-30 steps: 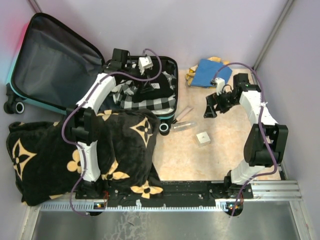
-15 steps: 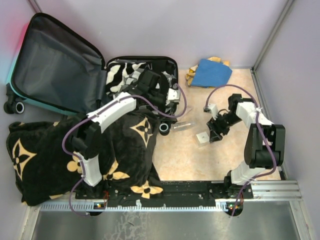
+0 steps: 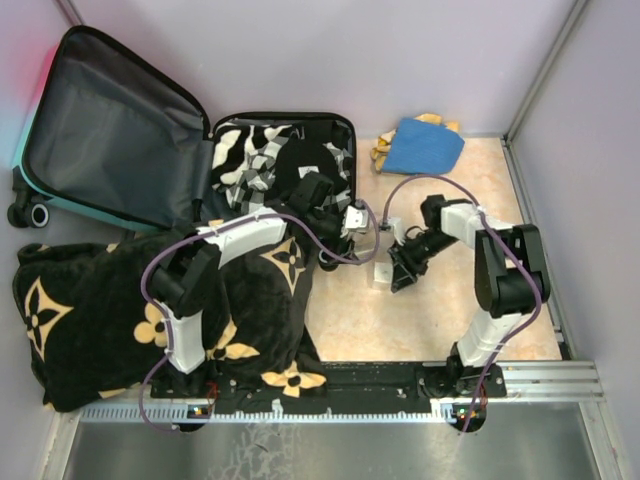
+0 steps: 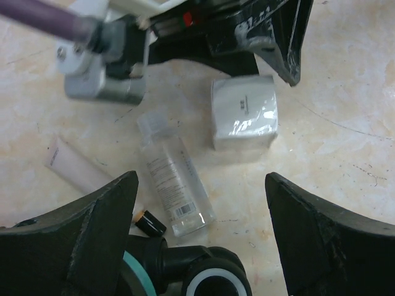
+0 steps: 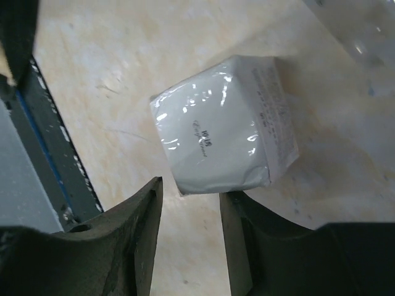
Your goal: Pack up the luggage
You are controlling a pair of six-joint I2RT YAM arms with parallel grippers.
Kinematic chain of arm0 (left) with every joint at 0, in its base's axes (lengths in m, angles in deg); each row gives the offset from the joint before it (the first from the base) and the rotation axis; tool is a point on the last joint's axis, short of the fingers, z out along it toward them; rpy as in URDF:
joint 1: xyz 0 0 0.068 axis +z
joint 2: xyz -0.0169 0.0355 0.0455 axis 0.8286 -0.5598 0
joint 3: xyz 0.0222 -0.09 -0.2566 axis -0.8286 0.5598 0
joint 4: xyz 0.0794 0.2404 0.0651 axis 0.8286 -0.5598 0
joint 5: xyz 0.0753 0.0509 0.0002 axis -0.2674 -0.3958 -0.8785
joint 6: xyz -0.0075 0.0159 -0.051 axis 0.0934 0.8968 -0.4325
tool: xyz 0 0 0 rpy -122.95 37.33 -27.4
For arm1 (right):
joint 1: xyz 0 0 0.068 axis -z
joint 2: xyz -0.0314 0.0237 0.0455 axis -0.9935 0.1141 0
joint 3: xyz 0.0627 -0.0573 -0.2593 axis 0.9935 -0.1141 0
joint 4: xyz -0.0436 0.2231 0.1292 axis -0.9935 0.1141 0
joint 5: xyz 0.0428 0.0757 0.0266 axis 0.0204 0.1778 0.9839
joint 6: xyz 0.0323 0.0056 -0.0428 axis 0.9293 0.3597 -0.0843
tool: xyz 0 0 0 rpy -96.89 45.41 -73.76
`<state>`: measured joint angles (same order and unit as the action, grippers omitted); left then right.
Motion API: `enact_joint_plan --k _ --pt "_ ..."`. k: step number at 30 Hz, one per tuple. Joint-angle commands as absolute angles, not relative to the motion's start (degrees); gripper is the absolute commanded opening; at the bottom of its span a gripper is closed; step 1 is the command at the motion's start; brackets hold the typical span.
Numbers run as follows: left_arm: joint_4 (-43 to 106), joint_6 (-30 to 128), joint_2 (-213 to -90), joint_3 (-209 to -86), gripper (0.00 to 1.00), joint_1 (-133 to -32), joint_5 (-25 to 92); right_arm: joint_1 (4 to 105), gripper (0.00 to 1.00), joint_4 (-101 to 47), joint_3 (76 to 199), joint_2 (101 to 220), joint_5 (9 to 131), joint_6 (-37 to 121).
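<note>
The white wrapped box (image 3: 381,277) (image 4: 244,113) is past my open fingers, so next I will move my left gripper down, back and to the right in the top view around the box.
The luggage (image 3: 110,130) lies open, its lid tilted back at the left and its base (image 3: 349,135) filled with black-and-white clothes. My left gripper (image 3: 358,222) is open wide over the floor beside the case's wheel (image 4: 216,282). Below the left gripper (image 4: 200,185) lie a clear bottle (image 4: 176,185) and a pale tube (image 4: 71,166). A white wrapped box (image 5: 222,142) sits on the floor just beyond the tips of my right gripper (image 5: 190,196). Its jaws are narrowed with nothing between them. The right finger touches the box's near corner. From above, the right gripper (image 3: 392,270) is against the box (image 3: 381,277).
A big black blanket (image 3: 120,300) with tan flowers is heaped at the front left, under the left arm. A blue cloth (image 3: 425,145) and something yellow (image 3: 383,152) lie at the back right. Walls close in on both sides.
The left arm swung out of the case to the floor by its wheel. The right arm came forward and left to the white box, narrowing its jaws; the box slid slightly left.
</note>
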<state>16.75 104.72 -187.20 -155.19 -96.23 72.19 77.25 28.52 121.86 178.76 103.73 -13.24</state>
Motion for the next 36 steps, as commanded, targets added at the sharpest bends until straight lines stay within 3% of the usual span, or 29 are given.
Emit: enact_joint_plan --k 1,14,24,30,36 --pt "22.8 103.7 -184.9 -149.5 0.9 -97.0 71.9 75.1 0.44 26.9 125.7 179.6 112.8 -7.1" --pt "22.1 105.7 -191.6 -152.5 0.94 -102.0 71.1 90.4 0.57 31.2 128.8 175.6 108.3 -7.2" --pt "22.3 105.9 -195.4 -152.9 0.95 -105.0 71.0 92.6 0.62 22.4 129.5 169.2 105.7 1.3" --pt "27.3 101.0 -196.7 -152.7 0.82 -105.6 68.4 92.8 0.63 20.2 129.1 168.2 104.9 3.7" --pt "28.5 98.1 -194.8 -153.2 0.49 -105.5 67.1 92.8 0.65 19.3 129.5 168.2 103.9 4.3"
